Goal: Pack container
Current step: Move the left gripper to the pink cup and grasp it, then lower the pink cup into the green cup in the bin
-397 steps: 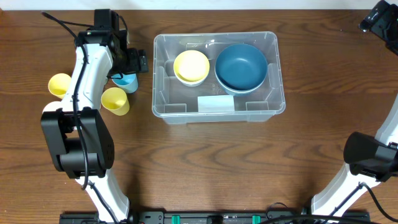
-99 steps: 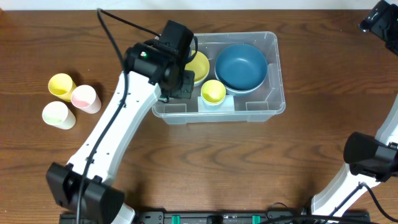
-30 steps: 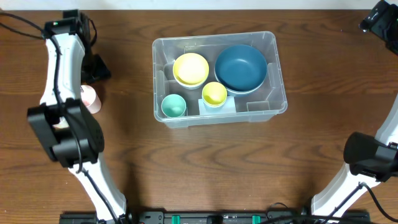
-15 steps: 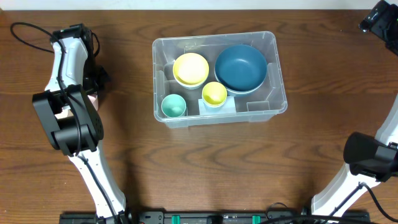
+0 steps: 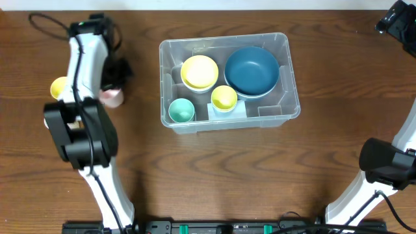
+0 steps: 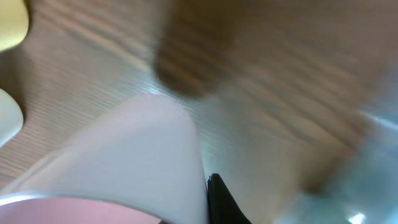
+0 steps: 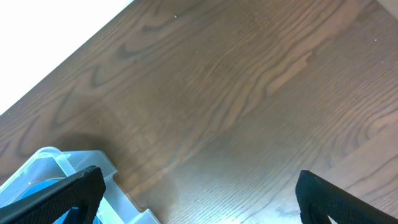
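Observation:
The pink cup goes up in my left gripper over the teal cup (image 5: 181,110) in the container's near corner next, then down inside it, since the teal cup is empty.
The container (image 5: 286,107), a clear rectangular bin mid-table, holds a yellow bowl (image 5: 199,70), a big blue bowl (image 5: 252,69), a small yellow cup (image 5: 223,97) and a teal cup (image 5: 181,110). Left of it, my left gripper (image 5: 113,84) is shut on a pink cup (image 5: 112,96). The blurred left wrist view shows that cup's pale wall (image 6: 124,162) pressed against one black finger (image 6: 219,200). My right gripper (image 7: 199,208) stands open over bare wood at the far right, with nothing between its fingers and the container's corner (image 7: 74,160) beside its left finger.
A yellow cup (image 5: 58,88) lies on the table left of the left arm, and it also shows as a yellow cup (image 6: 11,25) in the left wrist view. The right arm (image 5: 396,19) is at the table's far right corner. Brown wood surrounds the bin.
The left gripper has closed on the pink cup. The arm has swung right, carrying the cup toward the container. The right arm has not moved.

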`<state>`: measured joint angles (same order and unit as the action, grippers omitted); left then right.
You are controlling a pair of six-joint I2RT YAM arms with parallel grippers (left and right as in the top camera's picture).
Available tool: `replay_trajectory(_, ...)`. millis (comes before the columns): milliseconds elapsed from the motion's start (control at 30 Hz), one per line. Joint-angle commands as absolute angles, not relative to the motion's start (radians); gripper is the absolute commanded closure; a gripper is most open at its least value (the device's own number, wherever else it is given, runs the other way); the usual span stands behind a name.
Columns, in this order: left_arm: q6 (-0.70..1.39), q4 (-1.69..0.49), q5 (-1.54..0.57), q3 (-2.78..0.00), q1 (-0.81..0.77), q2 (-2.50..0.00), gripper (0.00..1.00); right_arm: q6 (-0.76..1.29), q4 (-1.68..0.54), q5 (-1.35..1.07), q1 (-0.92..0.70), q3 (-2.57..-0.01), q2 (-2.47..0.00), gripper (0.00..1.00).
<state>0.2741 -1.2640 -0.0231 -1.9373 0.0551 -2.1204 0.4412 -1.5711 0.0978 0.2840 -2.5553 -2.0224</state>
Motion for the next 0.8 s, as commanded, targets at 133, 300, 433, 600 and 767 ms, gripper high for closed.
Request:
replay_trajectory(133, 0.171, -1.292, -0.061, -1.951, -0.192, -1.776, 0.94, 0.456, -1.571, 0.101, 0.287, -2.562, -2.033, 0.01)
replay_trajectory(300, 0.150, -1.349, -0.060, -1.951, -0.368, -1.703, 0.94, 0.456, -1.571, 0.101, 0.287, -2.562, -2.033, 0.01)
replay_trajectory(433, 0.127, -1.394, -0.060, -1.935, -0.466, -1.720, 0.94, 0.456, -1.571, 0.101, 0.287, -2.562, -2.033, 0.01)
replay_trajectory(600, 0.144, -1.375, -0.061, -1.848, -0.514, -1.742, 0.94, 0.456, -1.571, 0.101, 0.287, -2.562, -2.033, 0.01)
replay_trajectory(767, 0.174, -1.311, -0.060, -1.722, -0.511, -1.745, 0.94, 0.456, -1.571, 0.101, 0.287, -2.562, -2.033, 0.01)
